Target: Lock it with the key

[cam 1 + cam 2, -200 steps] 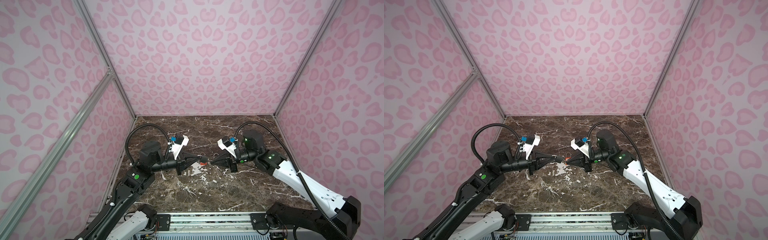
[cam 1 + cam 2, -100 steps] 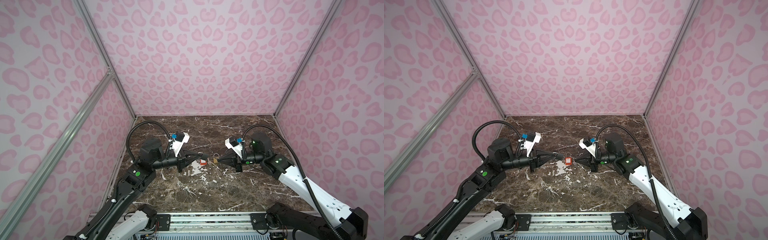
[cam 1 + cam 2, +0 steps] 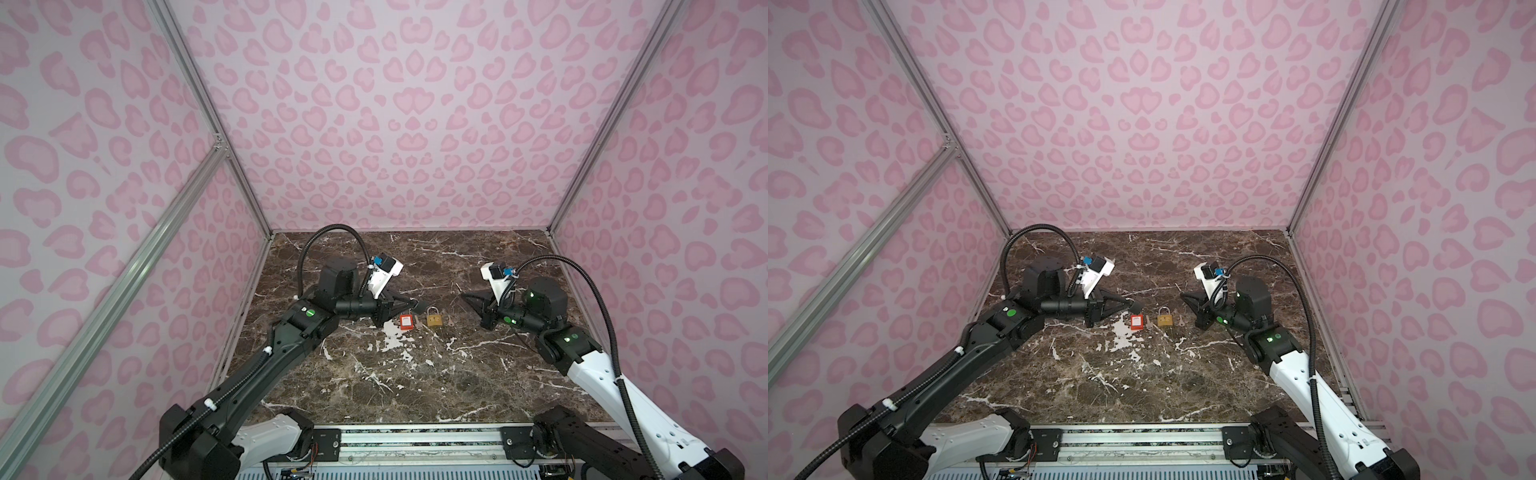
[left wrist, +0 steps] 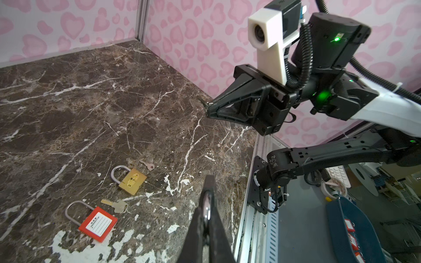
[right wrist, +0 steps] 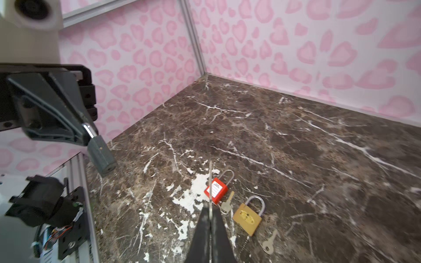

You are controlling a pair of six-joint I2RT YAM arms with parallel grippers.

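Note:
I will next swing my left gripper past the brass padlock and lower to release the silver shackle, since the bare marble beyond the loose key (image 3: 462,323) (image 4: 168,160) lies below.
My left gripper (image 3: 409,308) (image 3: 1128,304) (image 4: 208,184) is shut on the silver shackle of a grey padlock (image 5: 100,155) (image 3: 1137,307), which hangs above the marble floor (image 3: 415,386). Between its jaws in the left wrist view only the shiny shackle (image 4: 206,206) shows. My right gripper (image 3: 464,296) (image 3: 1182,296) (image 5: 210,210) is shut on a thin key (image 5: 210,180), seen edge-on and sticking out past the fingertips. The two grippers point at each other with a wide gap between them.
On the floor between the grippers lie a red padlock (image 3: 406,322) (image 5: 216,190) with a key (image 5: 227,203) beside it, a brass padlock (image 3: 434,320) (image 4: 132,181) and a small loose key (image 3: 450,321) (image 5: 270,244). Pink patterned walls enclose three sides.
The grippers, nearly tip to tip a second ago, have drawn apart. The right arm pulled back to the right with the key; the left still holds the grey padlock.

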